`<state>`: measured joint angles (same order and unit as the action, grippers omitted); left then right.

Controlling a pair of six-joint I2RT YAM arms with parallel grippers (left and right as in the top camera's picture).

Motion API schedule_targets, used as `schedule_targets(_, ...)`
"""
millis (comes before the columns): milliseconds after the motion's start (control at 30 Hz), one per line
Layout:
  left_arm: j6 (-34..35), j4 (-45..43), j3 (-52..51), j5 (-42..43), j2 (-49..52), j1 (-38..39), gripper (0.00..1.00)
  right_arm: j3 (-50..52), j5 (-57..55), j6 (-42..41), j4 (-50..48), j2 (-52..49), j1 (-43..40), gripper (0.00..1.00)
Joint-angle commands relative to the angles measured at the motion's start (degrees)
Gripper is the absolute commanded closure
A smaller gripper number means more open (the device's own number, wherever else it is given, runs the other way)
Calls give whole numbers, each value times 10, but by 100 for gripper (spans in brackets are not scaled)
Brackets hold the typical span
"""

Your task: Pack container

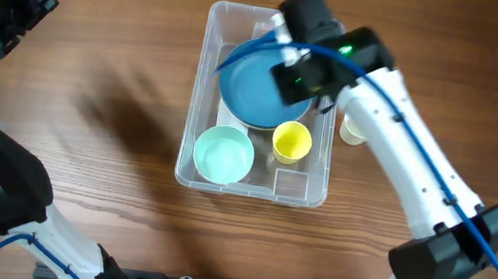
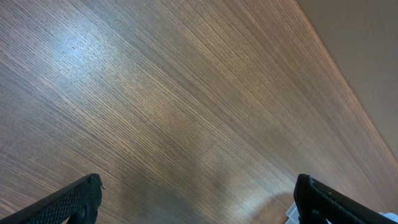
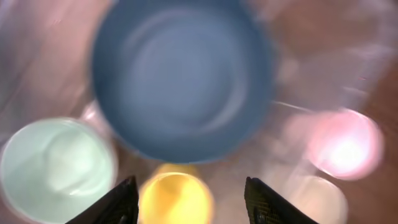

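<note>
My right gripper goes to the right in the overhead view next, then down onto the pink cup's rim away from the container, because this cup stands outside it.
The clear container (image 1: 198, 104) stands mid-table. Inside it are a large blue bowl (image 1: 254, 87), a mint bowl (image 1: 223, 153) and a yellow cup (image 1: 292, 140). My right gripper (image 1: 297, 80) hovers over the container's far right part, above the blue bowl's edge. In the right wrist view its jaws (image 3: 189, 186) are open and hold nothing; the blue bowl (image 3: 180, 74), mint bowl (image 3: 53, 165) and yellow cup (image 3: 176, 198) lie blurred below. My left gripper (image 1: 24, 6) is at the far left, open over bare wood (image 2: 198, 186).
A pale cup (image 1: 352, 131) stands on the table just right of the container, partly under my right arm. The right wrist view shows a pink cup (image 3: 345, 143) and a pale cup (image 3: 317, 199) to the right. The table is brown wood.
</note>
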<state>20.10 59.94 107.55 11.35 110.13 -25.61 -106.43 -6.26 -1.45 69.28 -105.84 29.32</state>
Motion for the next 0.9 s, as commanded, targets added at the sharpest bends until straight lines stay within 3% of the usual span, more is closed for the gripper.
schedule_targets(0,5,-1,11,-1,-16,-1,0,-11,-53,-80,29,0,-107,45)
schedule_targets(300,5,-1,11,-1,-16,-1,0,-8,-15,-74,-21,-16,-292,51)
schedule_targets(867,5,-1,11,-1,-16,-1,0,-7,112,-75,-96,-189,-286,57)
